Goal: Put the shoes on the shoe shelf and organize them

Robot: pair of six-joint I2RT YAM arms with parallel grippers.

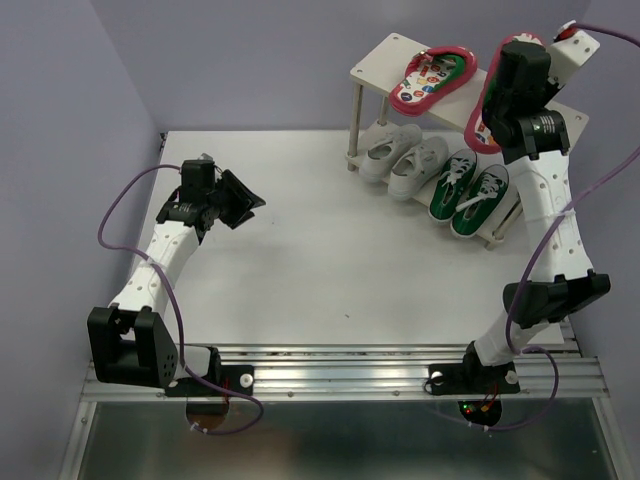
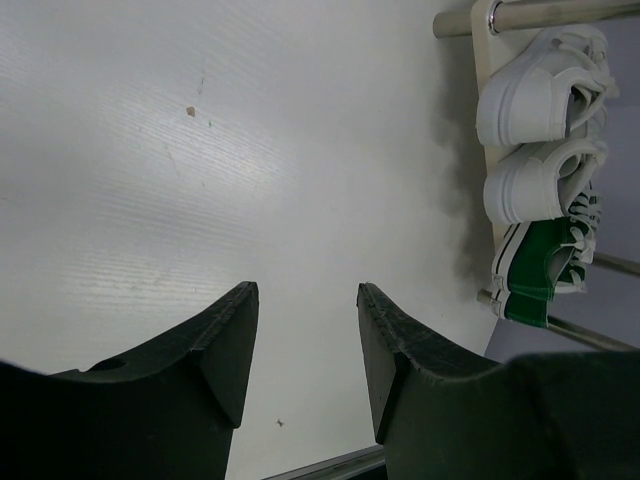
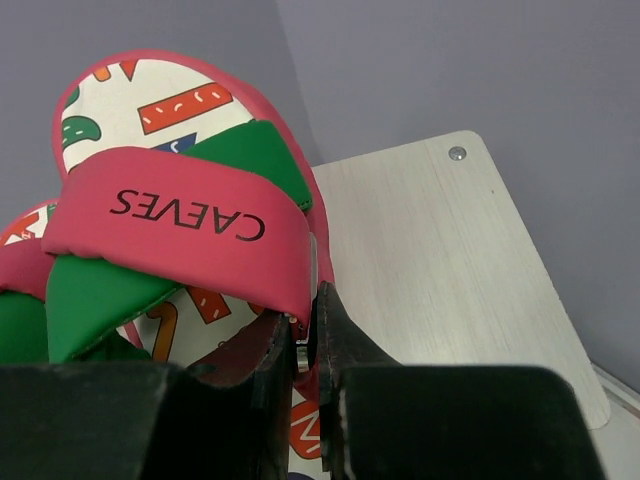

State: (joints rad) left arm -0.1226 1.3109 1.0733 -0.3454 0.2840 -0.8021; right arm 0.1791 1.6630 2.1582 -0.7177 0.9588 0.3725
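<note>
I should lower the second flip-flop with my right gripper onto the shelf's top board (image 1: 490,101) beside the first one, then let go of the second flip-flop's strap.
The beige two-tier shoe shelf (image 1: 372,64) stands at the back right. One red-pink flip-flop (image 1: 432,76) lies on its top board. Two white sneakers (image 1: 405,156) and two green sneakers (image 1: 468,190) sit on the lower board; they also show in the left wrist view as white (image 2: 530,95) and green (image 2: 538,262). My right gripper (image 3: 306,325) is shut on the strap of the second flip-flop (image 3: 180,215), holding it over the top board (image 3: 440,260), beside the first one. My left gripper (image 2: 305,330) is open and empty above the table at the left.
The white table (image 1: 300,240) is walled by purple panels on left, back and right. A metal rail (image 1: 400,365) runs along the near edge. Purple cables hang from both arms.
</note>
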